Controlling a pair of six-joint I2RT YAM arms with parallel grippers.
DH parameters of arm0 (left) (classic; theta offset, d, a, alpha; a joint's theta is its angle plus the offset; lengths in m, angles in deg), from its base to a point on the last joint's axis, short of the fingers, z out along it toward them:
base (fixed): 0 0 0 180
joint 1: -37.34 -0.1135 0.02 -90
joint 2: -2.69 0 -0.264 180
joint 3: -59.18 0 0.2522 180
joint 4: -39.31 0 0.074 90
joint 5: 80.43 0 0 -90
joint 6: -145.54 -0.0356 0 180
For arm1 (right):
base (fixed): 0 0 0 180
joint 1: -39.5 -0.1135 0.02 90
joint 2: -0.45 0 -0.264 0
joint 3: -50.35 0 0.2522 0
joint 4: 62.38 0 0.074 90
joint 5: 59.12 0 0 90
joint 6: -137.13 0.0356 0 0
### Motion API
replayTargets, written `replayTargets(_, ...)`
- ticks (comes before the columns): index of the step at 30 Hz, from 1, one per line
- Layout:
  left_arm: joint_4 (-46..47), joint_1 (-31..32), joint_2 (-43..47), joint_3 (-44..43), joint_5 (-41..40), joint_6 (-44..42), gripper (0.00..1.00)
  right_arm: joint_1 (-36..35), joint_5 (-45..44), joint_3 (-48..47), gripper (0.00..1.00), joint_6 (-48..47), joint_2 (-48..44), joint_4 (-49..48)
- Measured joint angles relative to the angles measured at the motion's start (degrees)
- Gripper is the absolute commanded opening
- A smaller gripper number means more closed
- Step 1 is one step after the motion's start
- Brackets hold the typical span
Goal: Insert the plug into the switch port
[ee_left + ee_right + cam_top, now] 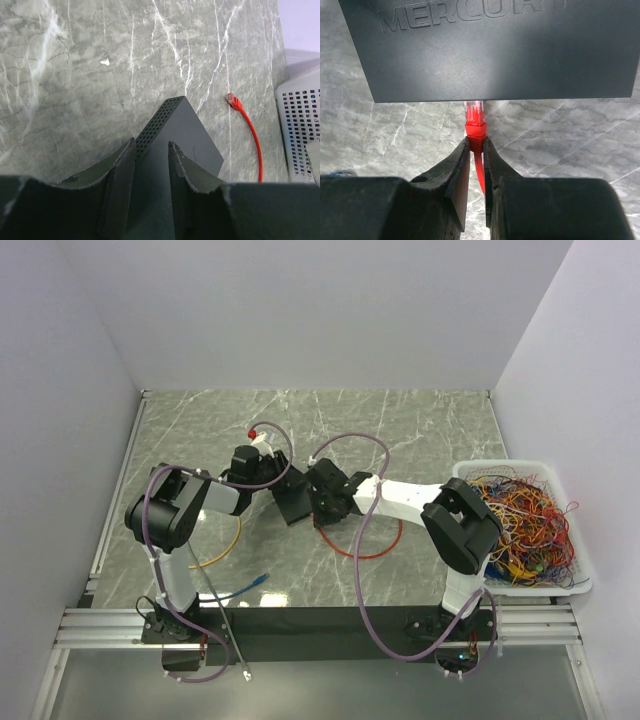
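My right gripper should next push the plug outward into the port under the switch's near edge [474, 101] and release it, because the plug's clear tip still shows outside.
The black switch [490, 50] fills the top of the right wrist view, its port hidden under the near edge. My right gripper [476, 142] is shut on the red plug [475, 125], whose clear tip touches that edge. The red cable [362, 545] loops back over the table from it. In the left wrist view my left gripper [151, 142] straddles the switch [180, 130], one finger against its perforated side and one on its flat face, closed on it. From above, both grippers meet at the switch [293, 504], left gripper [277, 473] behind it and right gripper [320, 502] beside it.
The red cable's other plug [231, 100] lies loose on the marble. A white basket [470, 472] full of tangled cables stands at the right edge. A yellow cable [226, 550] and a blue cable [248, 587] lie near the left arm's base.
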Motion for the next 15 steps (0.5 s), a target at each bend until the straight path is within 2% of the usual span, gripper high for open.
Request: replayTargets(15,2.2,0.0,-1.4,-0.6,0.4,-0.2,0.39,4.1,5.9,2.8,0.0,2.1,0.0,-4.8)
